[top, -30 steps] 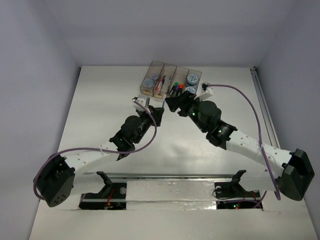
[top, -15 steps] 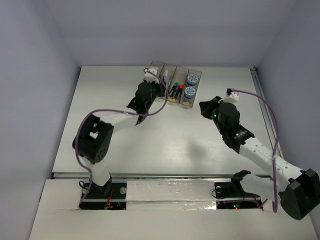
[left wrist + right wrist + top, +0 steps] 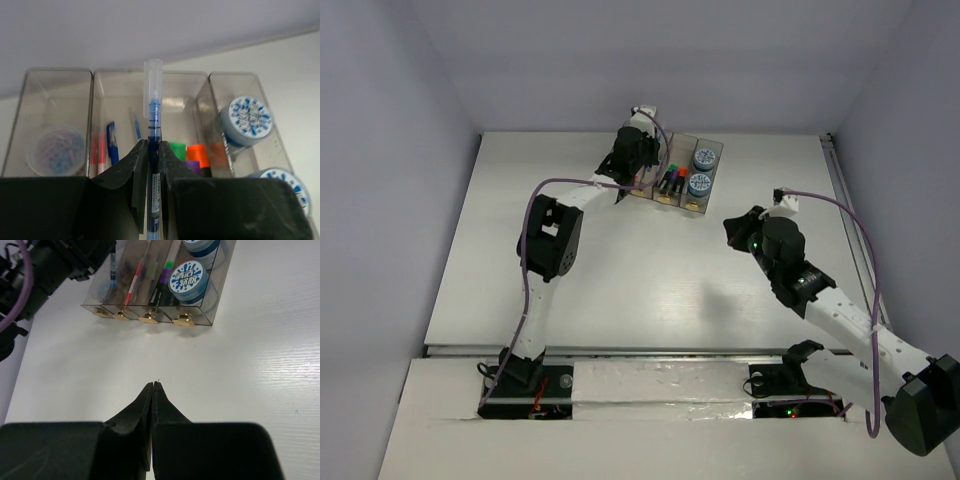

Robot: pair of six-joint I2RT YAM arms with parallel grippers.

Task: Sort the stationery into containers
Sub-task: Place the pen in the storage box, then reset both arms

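My left gripper needs to lower the thin blue pen (image 3: 153, 110) into the second bin next, then open, as that bin already holds a blue pen.
My left gripper (image 3: 153, 150) is shut on a thin blue pen (image 3: 153, 110) with a clear cap. The pen stands over the second of the four smoky containers (image 3: 120, 70). That bin holds a blue pen (image 3: 112, 142) and pink pens. Green, orange and purple highlighters (image 3: 192, 152) lie in the third bin. Blue-grey lidded tubs (image 3: 246, 119) fill the fourth. In the top view the left gripper (image 3: 638, 150) hangs over the containers (image 3: 692, 206). My right gripper (image 3: 153, 385) is shut and empty over bare table, short of the containers' (image 3: 150, 310) tan ends.
A small clear cup of coloured paper clips (image 3: 55, 150) sits in the leftmost bin. The back wall rises close behind the bins. The right arm (image 3: 790, 265) stretches across the right half of the table, and a rail (image 3: 850, 220) runs along the right edge.
The left arm has swung from mid-table up over the bins with the pen. The right gripper has pulled back from the bins to the right and shut.
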